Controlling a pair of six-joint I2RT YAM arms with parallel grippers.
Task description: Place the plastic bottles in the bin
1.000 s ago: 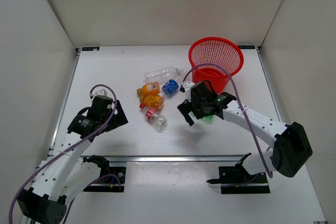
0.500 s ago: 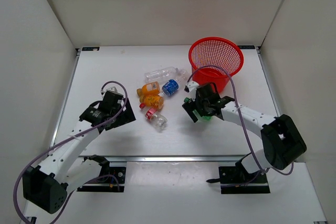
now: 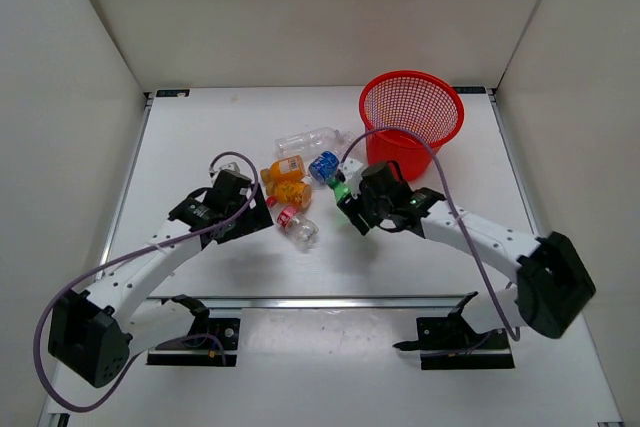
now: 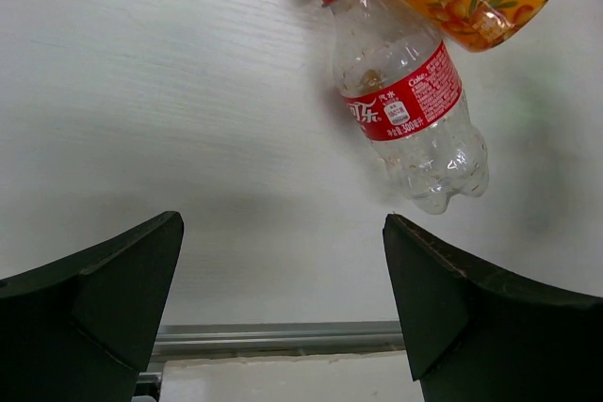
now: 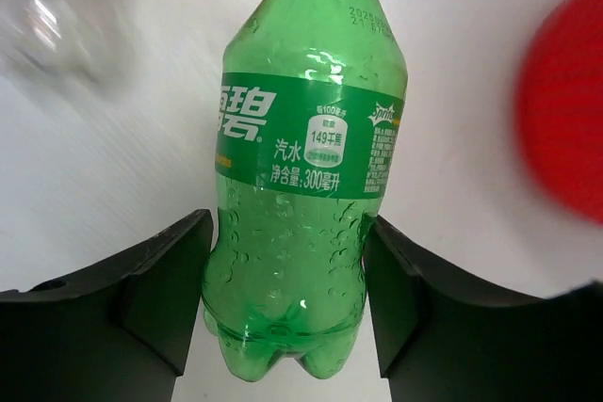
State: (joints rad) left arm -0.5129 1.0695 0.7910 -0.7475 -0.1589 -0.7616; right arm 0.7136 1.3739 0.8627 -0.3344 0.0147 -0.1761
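Observation:
The red-labelled bottle is below my left gripper and to its right in the top view. My left gripper moves that way and down around its label's lower edge point(image 3: 295, 223) point(image 4: 421, 126) next.
My right gripper point(image 5: 287, 280) is shut on the lower body of a green bottle point(image 5: 306, 185), a finger pressed against each side. From above, that green bottle point(image 3: 340, 190) sticks out of the right gripper point(image 3: 352, 202) just left of the red mesh bin point(image 3: 411, 117). On the table lie a clear bottle point(image 3: 308, 138), a blue-labelled one point(image 3: 323, 166), two orange ones point(image 3: 286, 168) point(image 3: 290, 191) and a red-labelled one point(image 3: 295, 223). My left gripper point(image 3: 255, 217) stands open to the left of the red-labelled bottle point(image 4: 405, 110), with nothing between its fingers point(image 4: 122, 280).
White walls close in the table on the left, right and back. A metal rail point(image 3: 330, 300) runs along the near edge, also in the left wrist view as a grey rail point(image 4: 273, 336). The bin's red side point(image 5: 565, 101) shows blurred at the right.
The right gripper has closed on the green bottle and carried it a little left. The left arm has reached right toward the red-labelled bottle, still open.

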